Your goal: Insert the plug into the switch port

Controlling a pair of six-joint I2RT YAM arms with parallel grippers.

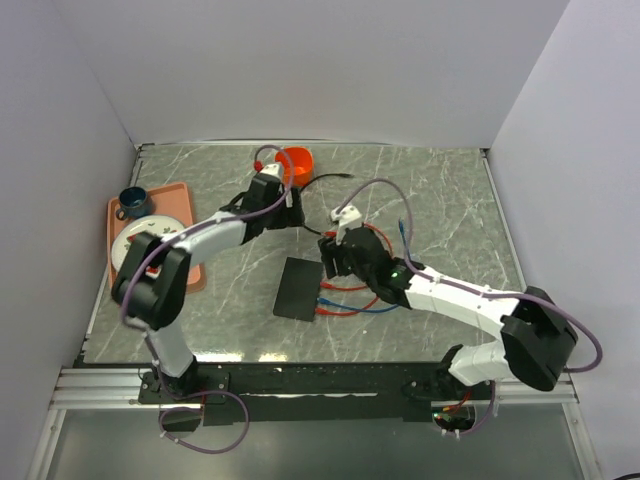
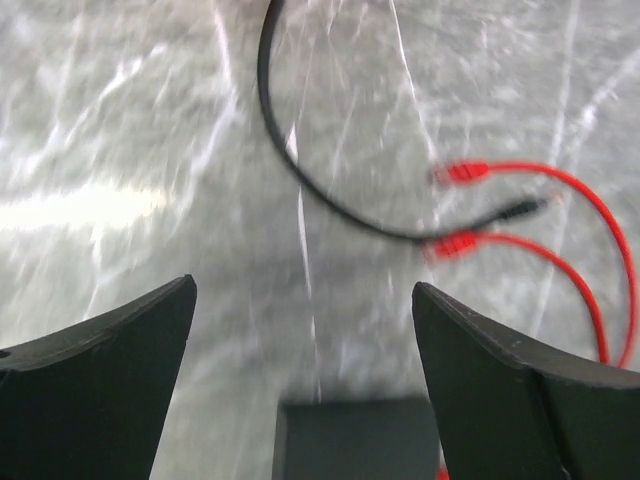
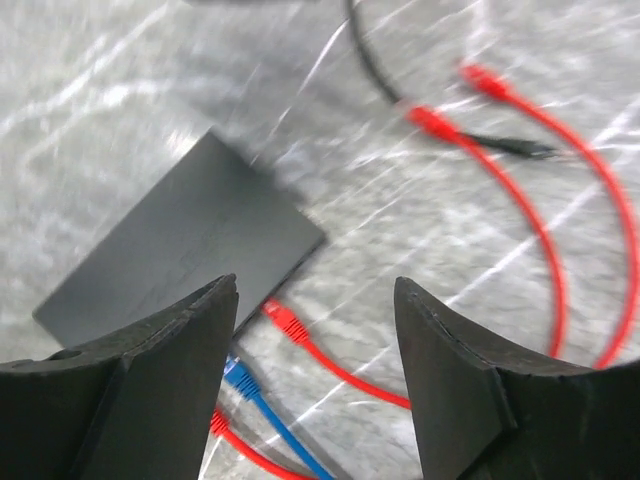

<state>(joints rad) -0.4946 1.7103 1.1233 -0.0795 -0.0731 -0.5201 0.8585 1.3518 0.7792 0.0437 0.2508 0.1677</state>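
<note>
Next I should lower my left gripper outward onto the thin black cable's bend (image 2: 267, 95), clear of the red plugs, since that part of the cable lies below and outward of it.
The flat black box (image 1: 298, 288) lies mid-table; its port openings do not show. My right gripper (image 1: 335, 260) hovers open just right of the box. In the right wrist view the right gripper (image 3: 316, 283) holds nothing, and below it a red plug (image 3: 284, 322) lies with its tip at the edge of the box (image 3: 190, 255). A blue plug (image 3: 240, 378) and another red plug (image 3: 218, 425) lie beside it, partly behind my finger. My left gripper (image 1: 287, 214) stands open behind the box. The left gripper (image 2: 304, 284) is empty above the bare table behind the box (image 2: 355, 440).
Red cable loops (image 1: 350, 300) and a blue cable (image 1: 385, 308) trail right of the box. More red plugs (image 2: 462, 172) and a black cable (image 2: 300, 170) lie behind it. An orange cup (image 1: 295, 162) stands at the back. A tray (image 1: 190, 275) with a plate and a blue cup sits left.
</note>
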